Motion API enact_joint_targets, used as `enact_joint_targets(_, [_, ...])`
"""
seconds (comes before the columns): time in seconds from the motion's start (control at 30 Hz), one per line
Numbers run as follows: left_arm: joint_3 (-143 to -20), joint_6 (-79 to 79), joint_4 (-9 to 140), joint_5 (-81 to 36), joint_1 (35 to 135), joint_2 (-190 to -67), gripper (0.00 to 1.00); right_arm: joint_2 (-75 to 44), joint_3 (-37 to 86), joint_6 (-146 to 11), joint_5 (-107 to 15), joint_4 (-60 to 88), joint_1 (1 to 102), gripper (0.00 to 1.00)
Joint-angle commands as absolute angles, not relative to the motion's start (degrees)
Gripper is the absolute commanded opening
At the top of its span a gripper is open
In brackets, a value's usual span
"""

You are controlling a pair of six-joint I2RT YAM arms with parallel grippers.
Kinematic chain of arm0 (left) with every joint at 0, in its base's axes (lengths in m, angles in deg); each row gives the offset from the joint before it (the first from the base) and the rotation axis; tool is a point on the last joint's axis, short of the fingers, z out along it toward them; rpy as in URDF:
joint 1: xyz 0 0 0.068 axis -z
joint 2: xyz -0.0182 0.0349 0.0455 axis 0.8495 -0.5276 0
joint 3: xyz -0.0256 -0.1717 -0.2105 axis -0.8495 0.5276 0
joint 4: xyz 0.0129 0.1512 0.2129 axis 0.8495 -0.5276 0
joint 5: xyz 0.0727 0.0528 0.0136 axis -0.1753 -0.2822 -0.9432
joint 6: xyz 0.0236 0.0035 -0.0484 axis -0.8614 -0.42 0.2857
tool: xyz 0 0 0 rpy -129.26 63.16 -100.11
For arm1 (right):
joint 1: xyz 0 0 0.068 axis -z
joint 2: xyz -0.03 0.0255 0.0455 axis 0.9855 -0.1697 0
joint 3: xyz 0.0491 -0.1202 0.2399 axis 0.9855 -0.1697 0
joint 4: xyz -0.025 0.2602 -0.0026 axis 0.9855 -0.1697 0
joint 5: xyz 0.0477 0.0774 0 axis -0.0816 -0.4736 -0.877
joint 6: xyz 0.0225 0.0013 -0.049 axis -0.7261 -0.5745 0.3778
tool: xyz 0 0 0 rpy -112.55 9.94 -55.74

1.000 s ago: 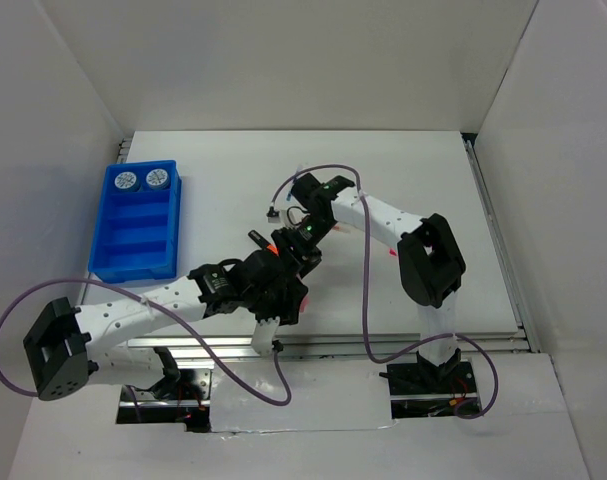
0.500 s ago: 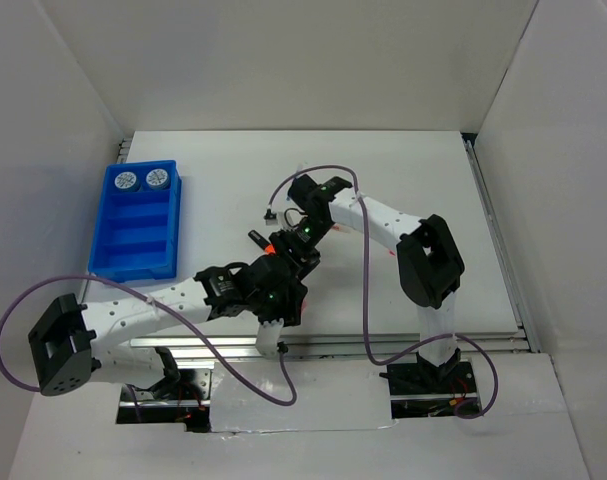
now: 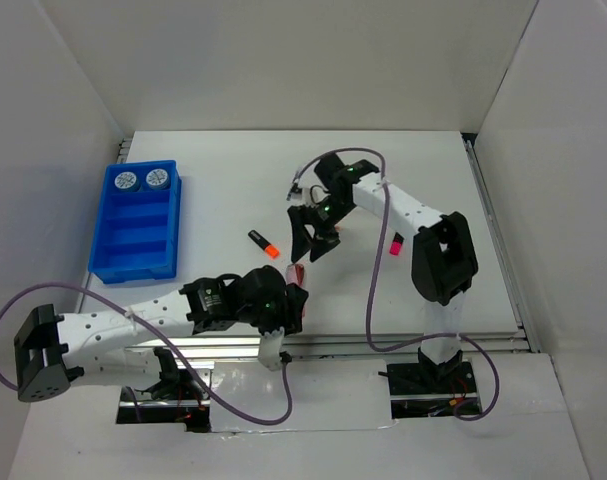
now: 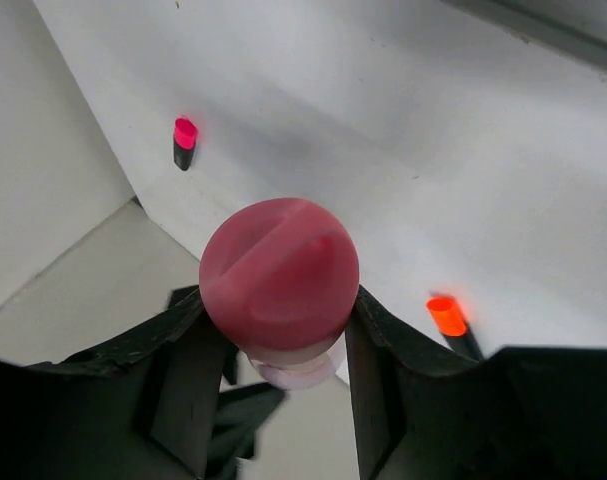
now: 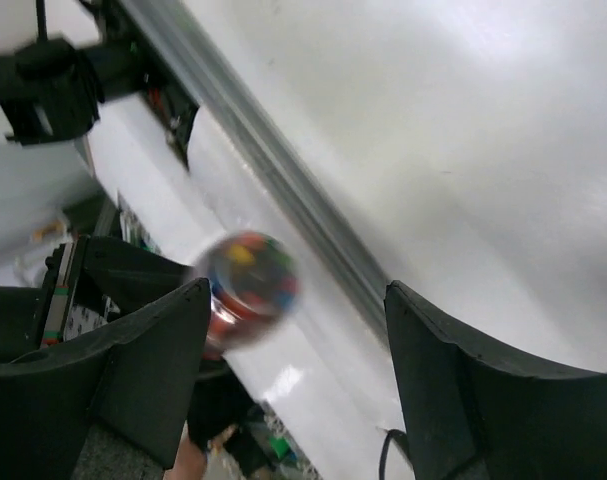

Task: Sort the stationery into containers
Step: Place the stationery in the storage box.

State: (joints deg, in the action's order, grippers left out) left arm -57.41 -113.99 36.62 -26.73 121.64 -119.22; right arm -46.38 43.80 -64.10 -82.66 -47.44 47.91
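With the tray's section beside the round tubs empty, I will carry my left gripper outward to the blue tray (image 3: 133, 262), lower it over that section and release the pink-capped tube.
My left gripper (image 4: 278, 300) is shut on the chunky pink-capped tube (image 4: 280, 270), whose rounded pink end points at the camera. In the top view this gripper (image 3: 291, 292) hangs near the table's front edge with the tube (image 3: 294, 274) sticking out. My right gripper (image 3: 313, 243) stands open just beyond it, apart from the tube. Between its fingers (image 5: 298, 295) nothing is held; a blurred many-coloured round end (image 5: 245, 280) shows near one finger. The black-orange highlighter (image 3: 264, 244) and black-pink highlighter (image 3: 394, 242) lie on the table. The blue tray (image 3: 133, 262) holds two round tubs (image 3: 141, 180) in its far compartment.
White walls close in the table on the left, back and right. A metal rail (image 3: 383, 343) runs along the front edge. Purple cables (image 3: 371, 300) loop from both arms. The orange highlighter (image 4: 447, 317) and pink highlighter (image 4: 184, 143) also appear in the left wrist view.
The right gripper opened and drew back away from the tube. The left arm pulled toward the front edge with the tube, uncovering the orange highlighter.
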Motion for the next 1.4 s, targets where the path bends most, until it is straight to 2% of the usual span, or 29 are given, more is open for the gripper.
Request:
enact_joint_targets(0.0, [-58.0, -102.2, 38.3, -30.4, 122.8, -116.6, 0.0, -39.0, 44.6, -64.7, -79.1, -45.2, 54.3, 0.77])
enact_joint_targets(0.03, [-58.9, -99.6, 37.9, -35.0, 122.8, -116.8, 0.0, -38.2, 44.2, -64.6, -79.3, -45.1, 57.3, 0.77])
enact_joint_targets(0.17, [-65.8, -87.4, 33.1, -39.5, 120.5, -120.9, 0.0, -35.4, 41.2, -64.2, -80.4, -44.1, 63.4, 0.77])
enact_joint_targets(0.37, [-65.8, -81.8, 38.7, -43.7, 119.6, -119.6, 0.0, -35.1, 40.6, -64.2, -80.9, -43.9, 64.8, 0.77])
enact_joint_targets(0.5, [-73.3, -73.1, 32.3, -47.6, 117.3, -125.4, 0.0, -34.9, 41.0, -64.0, -80.4, -44.2, 64.9, 0.77])
enact_joint_targets(0.67, [-88.8, -62.6, 22.7, -50.4, 106.5, -134.6, 0.0, -34.2, 39.4, -63.8, -80.8, -43.5, 65.4, 0.77])
enact_joint_targets(0.87, [-106.3, -59.6, 10.8, -49.0, 89.2, -148.2, 0.0, -34.8, 39.3, -63.6, -81.3, -43.4, 65.0, 0.76])
enact_joint_targets(0.97, [-112.2, -59.9, 7.6, -48.3, 83.9, -152.5, 0.0, -34.8, 39.2, -63.7, -81.2, -43.3, 65.0, 0.76])
enact_joint_targets(1.17, [-111.4, -70.9, 8.0, -46.0, 71.2, -153.4, 0.0, -33.9, 37.6, -63.7, -80.9, -42.5, 64.9, 0.76])
enact_joint_targets(1.37, [-98.0, -86.5, 19.9, -43.7, 62.6, -148.1, 0.0, -34.5, 37.7, -63.8, -81.4, -42.6, 64.8, 0.76])
